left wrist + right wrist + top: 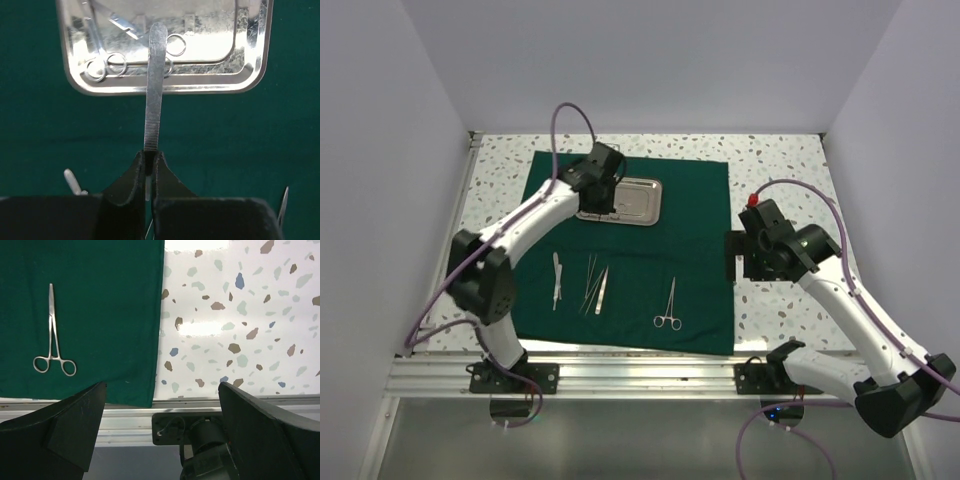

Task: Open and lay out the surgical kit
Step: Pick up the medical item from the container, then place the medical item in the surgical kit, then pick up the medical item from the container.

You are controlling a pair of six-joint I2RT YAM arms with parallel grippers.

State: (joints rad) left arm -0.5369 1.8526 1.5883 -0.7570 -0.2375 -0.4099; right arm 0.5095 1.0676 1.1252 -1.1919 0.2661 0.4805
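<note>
The left gripper moves back and down next to release beside the scalpel-like handle, opposite the tweezers, since that bare cloth lies below it toward my base.
The dark green cloth lies spread flat on the table. The steel tray sits on its far middle and still holds ring-handled instruments. My left gripper hovers at the tray's near edge, shut on a slim flat silver handle that points over the tray. A scalpel-like handle, tweezers, another slim tool and ring-handled forceps lie in a row on the cloth's near half. My right gripper is wide open and empty over the cloth's right edge; the forceps lie to its left.
The speckled table lies bare to the right of the cloth. An aluminium rail with both arm bases runs along the near edge. White walls close in the left, right and back.
</note>
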